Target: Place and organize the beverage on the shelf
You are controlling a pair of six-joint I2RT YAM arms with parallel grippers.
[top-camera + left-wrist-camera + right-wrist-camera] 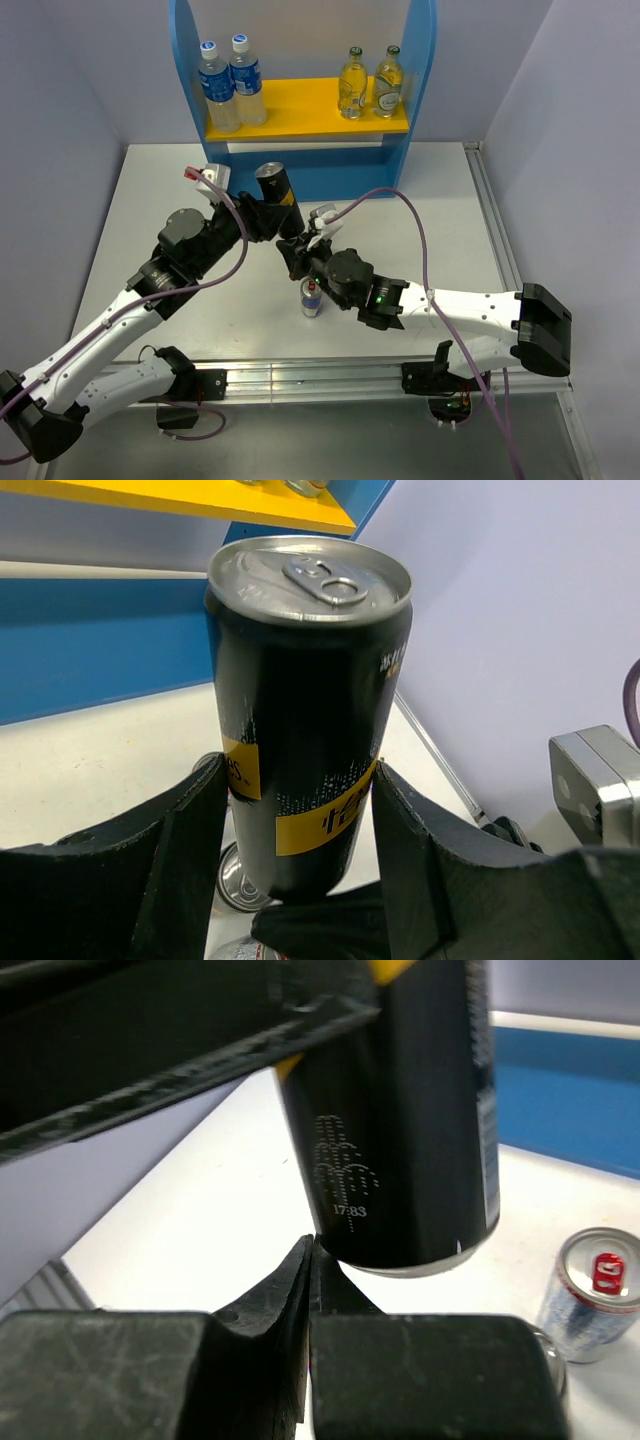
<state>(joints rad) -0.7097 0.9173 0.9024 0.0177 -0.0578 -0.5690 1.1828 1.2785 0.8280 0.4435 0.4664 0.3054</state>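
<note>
The blue shelf base is bare, so my left gripper needs to lower outward onto the blue shelf base's end (243,173) below the water bottles and let go of the black can.
My left gripper (272,207) is shut on a black can with a yellow band (275,187) and holds it above the table in front of the shelf (300,165). In the left wrist view the can (300,680) stands between both fingers (175,865). My right gripper (298,250) is shut and empty. Its tips (313,1260) sit just under the can's bottom (400,1160). A slim silver-blue can (312,298) stands on the table by the right wrist and also shows in the right wrist view (597,1292). Two green-capped glass bottles (370,82) stand at the right of the yellow board (300,110).
Two clear water bottles with blue caps (230,85) stand at the left of the yellow board. A silver can top (238,882) shows on the table below the held can. The blue shelf base (340,175) is just behind the can. A metal rail runs along the table's right edge (490,230).
</note>
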